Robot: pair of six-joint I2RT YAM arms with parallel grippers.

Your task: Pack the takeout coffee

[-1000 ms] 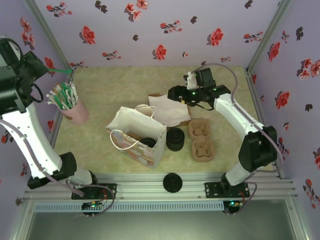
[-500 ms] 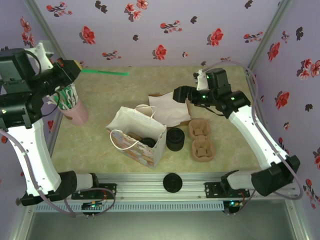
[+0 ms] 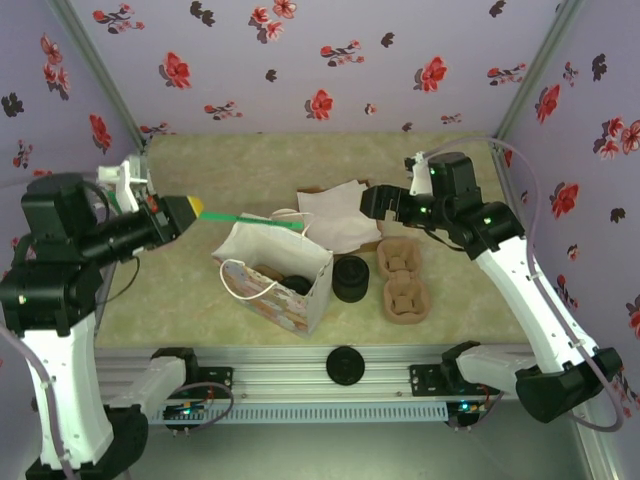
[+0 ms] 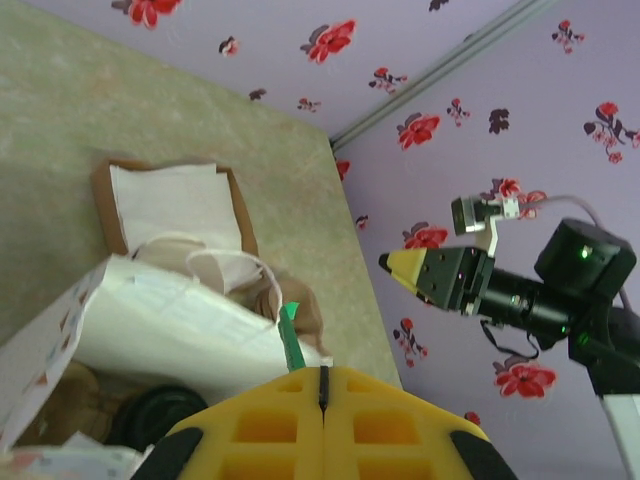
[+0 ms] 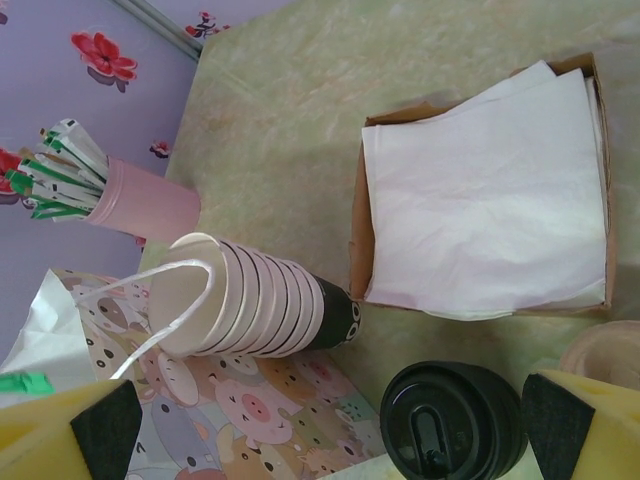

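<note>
My left gripper holds the level straw. I need to swing it over the bag's opening [image 3: 268,262] [image 4: 135,388] below it, toward the lid stack, tip the straw downward and release it inside.
The takeout coffee [image 3: 293,284] shows as a black round lid low inside the open white paper bag [image 3: 262,243], beside something brown; in the left wrist view the coffee [image 4: 158,418] sits under the bag's rim [image 4: 150,320]. My left gripper [image 3: 190,208] hovers left of the bag, shut on a green straw [image 3: 255,217] whose tip reaches over the bag's mouth. From the left wrist, the gripper [image 4: 322,375] pinches the straw [image 4: 290,338]. My right gripper [image 3: 372,203] hangs open over the napkin box, holding nothing; its pads [image 5: 60,435] frame the view.
A short black lid stack [image 3: 351,278] stands right of the bag, two brown cup carriers [image 3: 402,278] beyond it. A napkin box [image 5: 490,190], a stack of lidless cups [image 5: 250,295] and a pink cup of straws [image 5: 140,205] sit behind. Another round black piece [image 3: 344,365] rests on the front rail.
My left arm has swung down from the straw cup toward the bag, carrying the green straw. My right gripper has stayed just as open and drawn back a little to the right.
</note>
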